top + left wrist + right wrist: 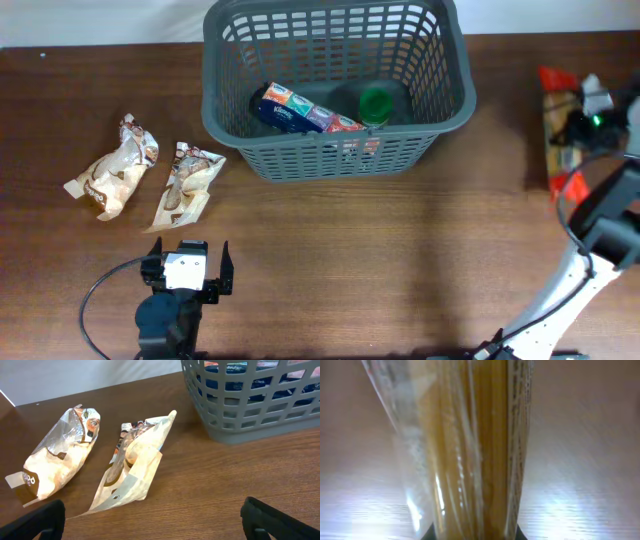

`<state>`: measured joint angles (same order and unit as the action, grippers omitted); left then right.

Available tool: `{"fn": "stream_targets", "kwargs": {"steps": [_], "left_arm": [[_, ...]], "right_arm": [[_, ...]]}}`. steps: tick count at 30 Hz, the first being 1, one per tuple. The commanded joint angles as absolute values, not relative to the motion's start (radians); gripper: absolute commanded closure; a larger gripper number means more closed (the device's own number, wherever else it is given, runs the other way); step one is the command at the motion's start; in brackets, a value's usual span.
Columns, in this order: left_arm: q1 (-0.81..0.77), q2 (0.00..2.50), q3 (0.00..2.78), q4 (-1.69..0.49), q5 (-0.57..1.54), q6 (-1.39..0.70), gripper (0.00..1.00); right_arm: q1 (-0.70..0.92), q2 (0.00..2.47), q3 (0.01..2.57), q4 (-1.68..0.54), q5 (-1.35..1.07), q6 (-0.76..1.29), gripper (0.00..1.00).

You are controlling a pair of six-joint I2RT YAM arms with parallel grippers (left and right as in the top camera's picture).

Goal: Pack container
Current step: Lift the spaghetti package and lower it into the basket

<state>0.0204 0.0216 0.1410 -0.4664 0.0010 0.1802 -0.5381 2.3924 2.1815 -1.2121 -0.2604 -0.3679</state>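
My right gripper lifts the spaghetti (558, 130) to the left in the overhead view next, turns and lowers it inside the container's near side (298, 130) to release, since it's still outside.
The container (300, 160), a dark grey slotted basket, stands at the back centre and shows again in the left wrist view (240, 425). It holds a blue box pack (300, 110) and a green-lidded jar (376, 103). Two pale snack bags (115, 168) (187, 183) lie left of it, and both appear in the left wrist view (60, 455) (132, 465). My left gripper (187, 270) (152, 527) stands open and empty just in front of them. At the far right my right gripper (585, 115) (472, 535) is shut on a clear pack of spaghetti (558, 130) (475, 445).
Brown wooden table (420, 260) all round. The spaghetti pack has red ends and is held up off the table, near the picture's right edge. A black cable (100, 290) loops beside the left arm.
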Motion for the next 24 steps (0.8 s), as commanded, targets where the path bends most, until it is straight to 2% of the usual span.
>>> {"fn": "stream_targets", "kwargs": {"steps": [1, 12, 24], "left_arm": [[0.027, 0.015, 0.134, -0.464, 0.012, 0.197, 0.01], [0.027, 0.015, 0.134, -0.464, 0.012, 0.197, 0.01], [0.027, 0.015, 0.134, -0.464, 0.012, 0.197, 0.01]], "right_arm": [[-0.468, 2.322, 2.455, -1.275, -0.334, -0.292, 0.96], [-0.268, 2.294, 3.143, -1.453, -0.412, -0.192, 0.96], [0.095, 2.170, 3.140, -1.420, -0.402, -0.424, 0.96]]}}
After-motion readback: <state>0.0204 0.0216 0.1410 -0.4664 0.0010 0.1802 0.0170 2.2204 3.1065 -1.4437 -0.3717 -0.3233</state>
